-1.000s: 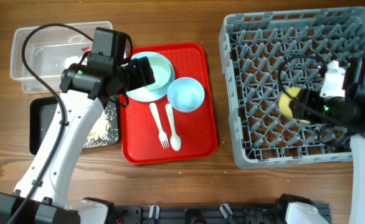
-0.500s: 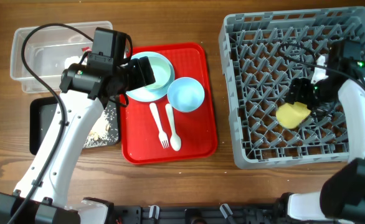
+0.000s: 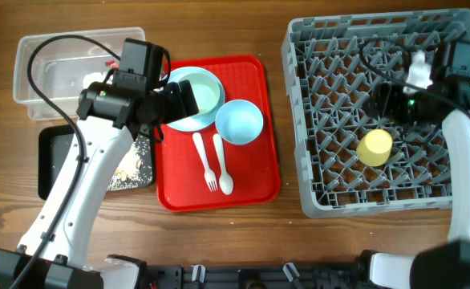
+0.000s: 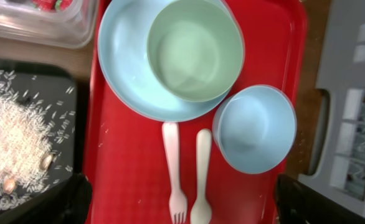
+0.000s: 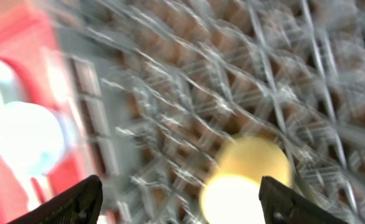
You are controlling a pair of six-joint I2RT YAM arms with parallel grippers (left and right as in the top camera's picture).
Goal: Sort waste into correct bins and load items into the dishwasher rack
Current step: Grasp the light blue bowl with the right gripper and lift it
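Note:
The pale blue bowl's rack-side rim (image 3: 261, 123) lies left of my right gripper in the overhead view, so next the gripper needs to move past the dishwasher rack (image 3: 331, 193), down onto the bowl's rim.
The yellow cup (image 3: 374, 148) stands in the grey dishwasher rack (image 3: 331, 193), and also shows blurred in the right wrist view (image 5: 251, 174). My right gripper (image 3: 383, 100) is open and empty, just above and behind the cup (image 5: 182, 202). My left gripper (image 3: 179, 95) is open and empty above the red tray (image 4: 182, 205). Below it, the pale green bowl (image 4: 195, 50) sits on the pale blue plate (image 4: 123, 74). The pale blue bowl (image 4: 254, 127), white fork (image 4: 173, 168) and spoon (image 4: 201, 174) lie beside them.
The red tray (image 3: 255, 181) lies between the bins and the rack. The clear tub (image 3: 58, 68) at the far left holds the red wrapper (image 4: 48, 5). The black tray (image 3: 54, 160) in front of it holds food scraps (image 4: 20, 143).
My right gripper has let go of the yellow cup in the rack and drawn back toward the far side. The cup now rests alone. The left arm has barely moved.

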